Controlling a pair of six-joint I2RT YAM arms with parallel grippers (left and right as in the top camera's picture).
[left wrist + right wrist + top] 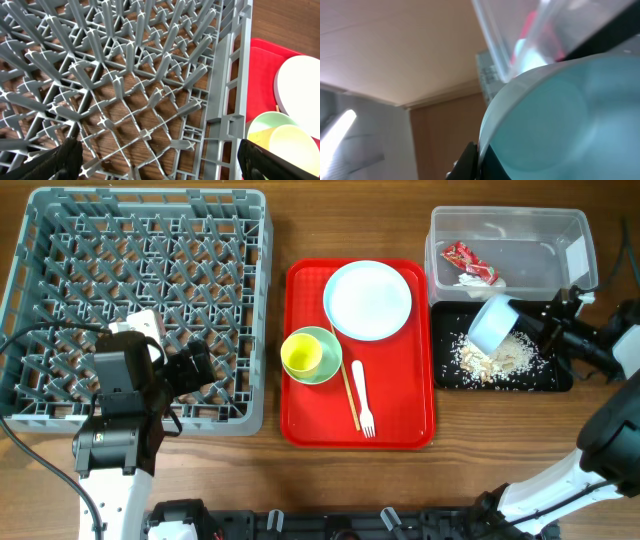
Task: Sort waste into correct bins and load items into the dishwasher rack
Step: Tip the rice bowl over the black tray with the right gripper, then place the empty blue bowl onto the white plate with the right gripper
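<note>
I will lift and level my right gripper, move it to the left in the overhead view and down over the pale-blue plate [367, 299], because the bowl is bare inside.
My right gripper [535, 323] is shut on the rim of the pale-blue bowl [492, 323] and holds it tipped over the black tray [552, 378]; the bowl fills the right wrist view [560, 125]. Rice crumbs [495, 356] lie in the black tray. The red wrapper [470, 263] and white paper scrap [470, 279] lie in the clear tub [575, 230]. The white plate [367, 299], yellow cup [301, 354] inside the green bowl [331, 360], white fork [362, 398] and chopstick [349, 392] sit on the red tray. My left gripper [210, 365] is open and empty over the grey rack [60, 240].
The red serving tray [300, 420] lies between the rack and the bins. In the left wrist view the rack's pegs [125, 85] and its right wall [227, 95] are close below, with the cup [292, 147] and plate [300, 90] beyond the wall.
</note>
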